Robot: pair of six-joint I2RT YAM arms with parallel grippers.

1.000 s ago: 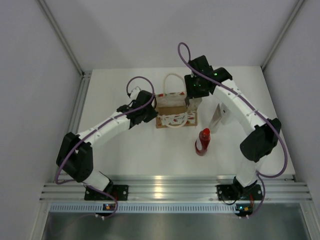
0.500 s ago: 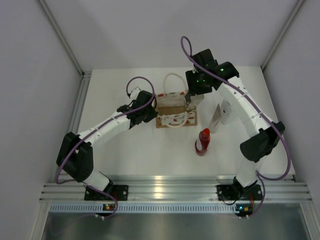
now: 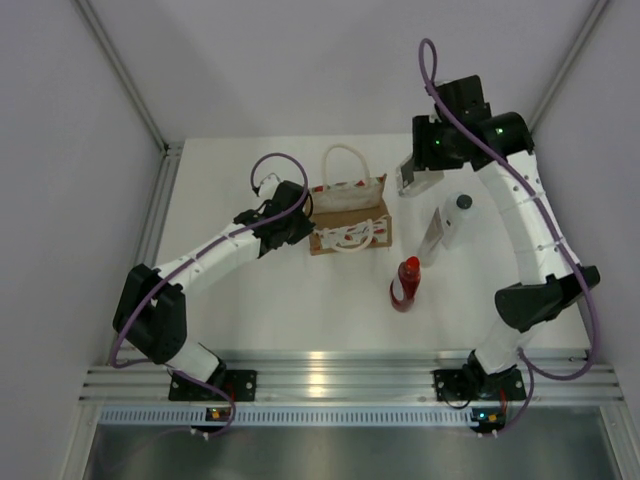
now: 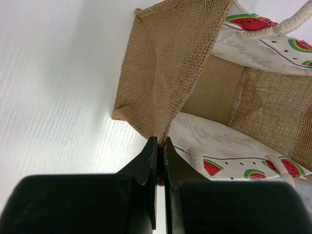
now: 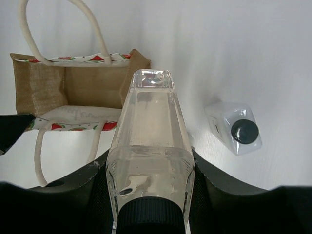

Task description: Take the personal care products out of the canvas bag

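Note:
My right gripper shifts toward the white bottle next, then moves down to the table between that bottle and the bag [image 3: 347, 216], since that patch is empty.
The canvas bag [image 3: 347, 216] stands open at mid-table, tan with white rope handles and a watermelon-print panel. My left gripper [image 3: 298, 224] is shut on the bag's burlap side edge [image 4: 163, 127] and pinches that fabric. My right gripper [image 3: 420, 176] hangs above the table to the right of the bag, shut on a slim clear-pale bottle [image 5: 150, 141] with a dark cap. A white bottle with a dark cap [image 3: 452, 224] stands on the table below it, and it also shows in the right wrist view [image 5: 234, 129]. A red bottle [image 3: 405, 284] stands nearer the front.
The bag's inside [image 4: 214, 92] shows only bare burlap. Grey walls close in the table at the back and both sides, and an aluminium rail [image 3: 340, 375] runs along the near edge.
My right arm has risen from the bag's right end with the pale bottle and swung right and back. The left gripper and the bag have stayed put.

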